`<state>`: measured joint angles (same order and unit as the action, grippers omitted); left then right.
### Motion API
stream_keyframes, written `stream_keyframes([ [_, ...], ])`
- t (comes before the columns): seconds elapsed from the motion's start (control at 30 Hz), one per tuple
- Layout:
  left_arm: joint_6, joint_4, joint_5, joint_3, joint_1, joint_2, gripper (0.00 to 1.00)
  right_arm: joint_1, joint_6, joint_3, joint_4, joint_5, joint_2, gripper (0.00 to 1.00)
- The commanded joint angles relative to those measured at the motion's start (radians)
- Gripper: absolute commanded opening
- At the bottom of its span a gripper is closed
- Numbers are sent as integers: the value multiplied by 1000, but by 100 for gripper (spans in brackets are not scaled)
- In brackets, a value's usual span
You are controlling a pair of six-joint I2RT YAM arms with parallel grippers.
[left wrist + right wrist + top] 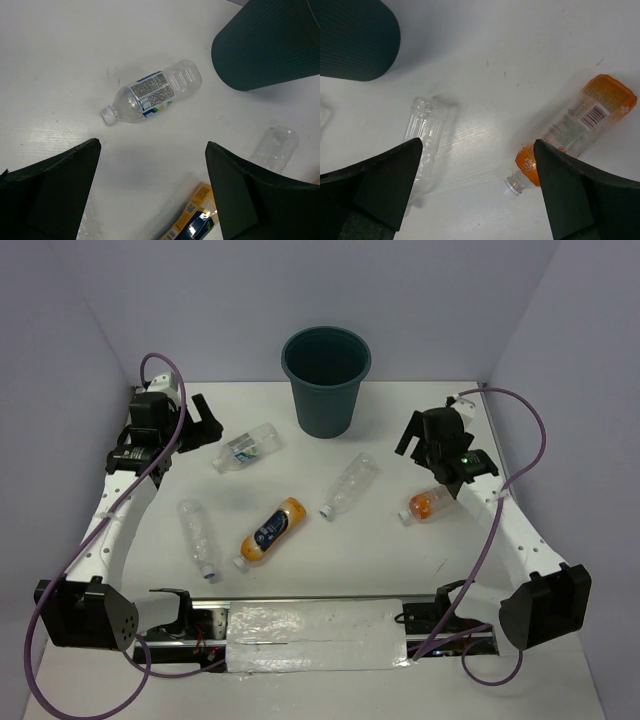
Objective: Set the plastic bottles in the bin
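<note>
The short orange bottle is slanted, below my right gripper and back from it, so next I will pull my right gripper back, turn it to line up with the bottle and go down over its barcoded middle.
The dark teal bin stands upright at the back centre. Five bottles lie on the white table: a clear labelled one, a clear one, a clear one, a large orange one with a blue label and a short orange one. My left gripper is open and empty above the labelled clear bottle, well to the left of the bin. My right gripper is open and empty, hovering between the clear bottle and the short orange bottle.
White walls close in the table at the back and both sides. A metal rail with taped plastic runs along the near edge between the arm bases. Purple cables loop beside each arm.
</note>
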<state>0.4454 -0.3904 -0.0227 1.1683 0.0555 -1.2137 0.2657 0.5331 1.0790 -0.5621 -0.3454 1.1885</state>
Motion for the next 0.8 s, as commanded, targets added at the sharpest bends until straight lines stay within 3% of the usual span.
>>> stream_keyframes([
  [0.0,-8,24,10,14,1,14,99,1,24,-16,10,-56,-35,100],
  [0.33,-8,15,15,21,1,9,99,-20,44,-100,34,-61,-133,100],
  [0.57,-24,-10,18,28,1,26,99,-371,146,-277,88,228,-201,100],
  [0.77,-27,-10,43,21,1,25,99,-430,209,-353,125,276,-170,100],
])
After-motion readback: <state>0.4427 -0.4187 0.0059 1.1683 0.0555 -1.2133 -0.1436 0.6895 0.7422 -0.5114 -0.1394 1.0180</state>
